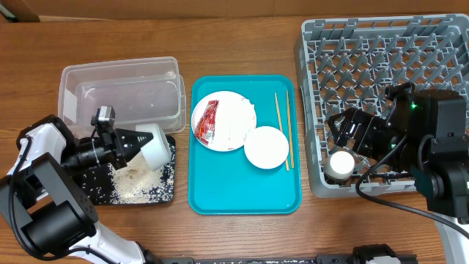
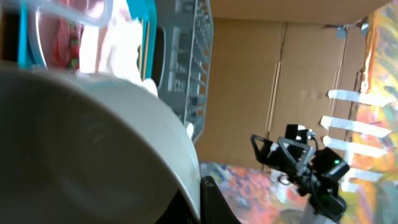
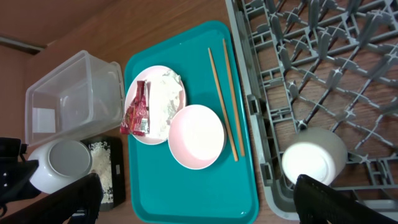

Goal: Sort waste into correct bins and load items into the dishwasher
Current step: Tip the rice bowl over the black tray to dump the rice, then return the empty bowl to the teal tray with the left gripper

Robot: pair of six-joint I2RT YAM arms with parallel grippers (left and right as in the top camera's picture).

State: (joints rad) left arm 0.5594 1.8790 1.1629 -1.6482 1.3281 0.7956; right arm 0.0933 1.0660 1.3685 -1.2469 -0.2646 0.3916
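I will turn my left gripper's bowl upright, then lower it onto the near corner (image 1: pixel 220 183) of the teal tray, which is empty.
My left gripper (image 1: pixel 135 143) is shut on the rim of a white bowl (image 1: pixel 155 143) and holds it tipped on its side over the black tray (image 1: pixel 99 192), where white rice grains (image 1: pixel 139 183) lie. In the left wrist view the bowl (image 2: pixel 81 143) fills the lower left of the frame, with one finger (image 2: pixel 211 199) against its rim. My right gripper (image 1: pixel 346 143) is open and empty above the grey rack (image 1: pixel 381 59), just over a small white cup (image 1: pixel 341 163) standing in it. A red wrapper (image 1: pixel 209 119) and a white napkin (image 1: pixel 236 116) lie on the large plate (image 1: pixel 223 141).
The teal tray (image 1: pixel 242 191) also holds a smaller white bowl (image 1: pixel 266 147) and wooden chopsticks (image 1: pixel 284 128). The clear tub (image 1: pixel 124 92) stands behind the black tray. The right wrist view shows the cup (image 3: pixel 314 163), chopsticks (image 3: pixel 224 93) and wrapper (image 3: pixel 138 109).
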